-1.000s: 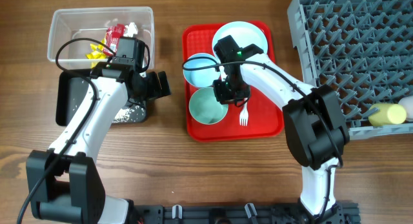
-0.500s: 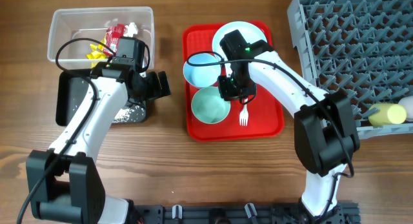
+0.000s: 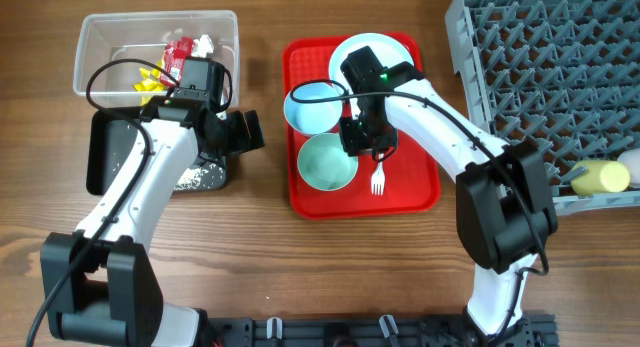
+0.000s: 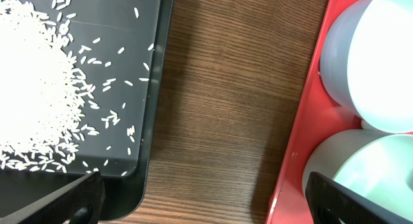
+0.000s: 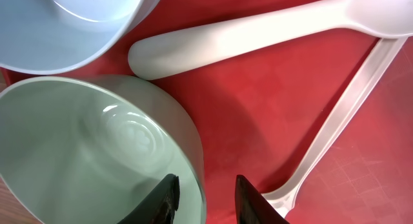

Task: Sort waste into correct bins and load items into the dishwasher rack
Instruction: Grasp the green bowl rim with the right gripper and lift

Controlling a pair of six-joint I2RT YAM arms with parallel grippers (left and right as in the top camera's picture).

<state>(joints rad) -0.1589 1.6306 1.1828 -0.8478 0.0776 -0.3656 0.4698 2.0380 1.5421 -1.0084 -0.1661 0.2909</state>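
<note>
My right gripper stays low where it stands next and closes its fingers on the nearer bowl's rim by the fork [image 5: 202, 195], because they already straddle it.
On the red tray [image 3: 410, 187] lie a light blue plate [image 3: 390, 57], two bowls, a white fork [image 3: 378, 177] and a spoon [image 5: 258, 33]. My right gripper [image 3: 362, 139] is low over the tray. In the right wrist view it [image 5: 205, 180] stands open a little, astride the right rim of the nearer bowl [image 5: 84, 140], one finger inside and one outside, neither pressing the rim. The other bowl [image 3: 312, 105] sits just behind. My left gripper [image 3: 245, 132] hangs wide open and empty between the black bin [image 3: 110, 157] and the tray.
Rice [image 4: 32, 88] lies heaped in the black bin. The clear bin [image 3: 100, 37] holds a red wrapper [image 3: 178, 55] and a yellow wrapper [image 3: 150, 79]. The grey dishwasher rack [image 3: 540, 77] fills the right side, with a yellow cup [image 3: 600, 175] and a white cup [image 3: 632, 165] at its near edge.
My right gripper shifted slightly to the right along the nearer bowl's rim, then held still. The left arm has not moved.
</note>
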